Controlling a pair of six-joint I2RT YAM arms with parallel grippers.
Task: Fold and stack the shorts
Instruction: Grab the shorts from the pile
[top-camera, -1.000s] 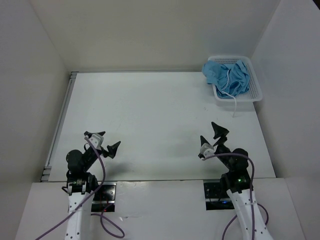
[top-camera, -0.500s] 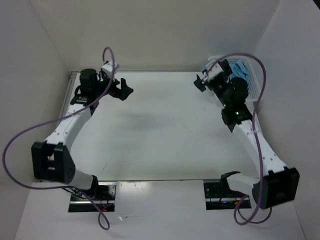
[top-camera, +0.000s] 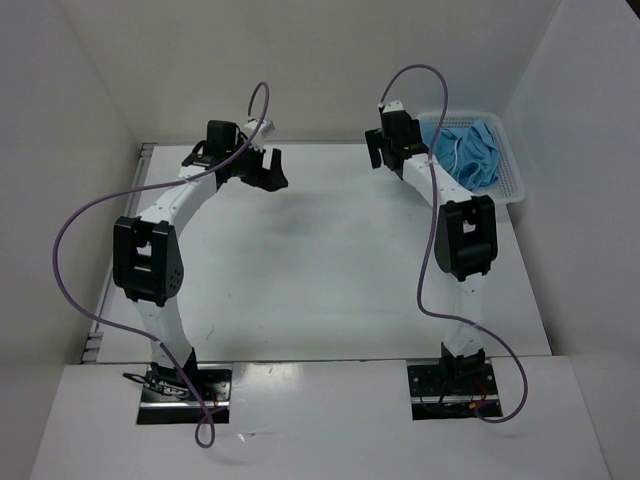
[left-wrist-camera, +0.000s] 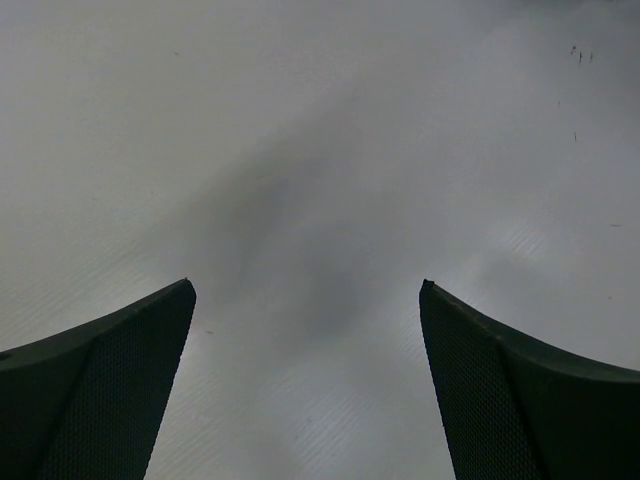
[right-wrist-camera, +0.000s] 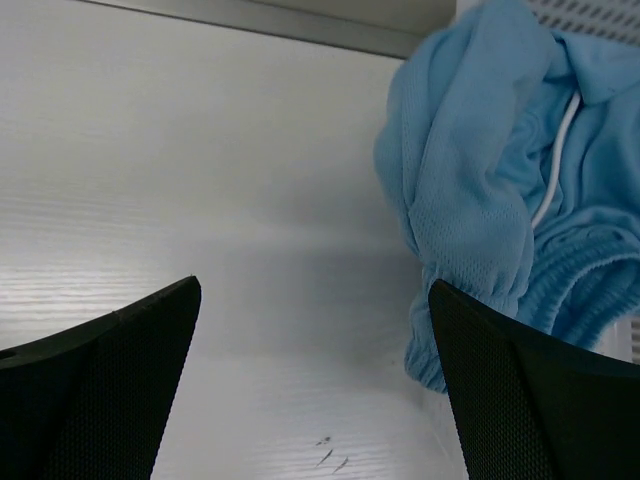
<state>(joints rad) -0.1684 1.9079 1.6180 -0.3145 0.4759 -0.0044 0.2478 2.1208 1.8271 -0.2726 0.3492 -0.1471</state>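
Observation:
My right gripper will next move toward the basket (top-camera: 511, 189) to straddle the spilled fold of shorts, which hangs past the basket's rim, to the gripper's right in the wrist view.
The light blue shorts (top-camera: 468, 150) lie crumpled in the white basket (top-camera: 511, 189) at the far right of the table, a white drawstring running across them. In the right wrist view the shorts (right-wrist-camera: 480, 190) spill over the basket's left side onto the table, just ahead and right of my right gripper (right-wrist-camera: 313, 283). That gripper (top-camera: 379, 150) is open and holds nothing, hovering left of the basket. My left gripper (top-camera: 270, 170) is open too, over the far left-centre of the table. Its wrist view shows only bare table between the fingers of the left gripper (left-wrist-camera: 307, 283).
White walls enclose the table on the left, back and right. A metal rail (top-camera: 128, 235) runs along the table's left edge. Purple cables (top-camera: 85, 215) loop out from both arms. Small dark marks (right-wrist-camera: 330, 458) dot the table near the basket.
Both arms have unfolded from the near edge and reached to the far side of the table. Since half a second ago their grippers have drawn inward toward the centre. Both stayed open.

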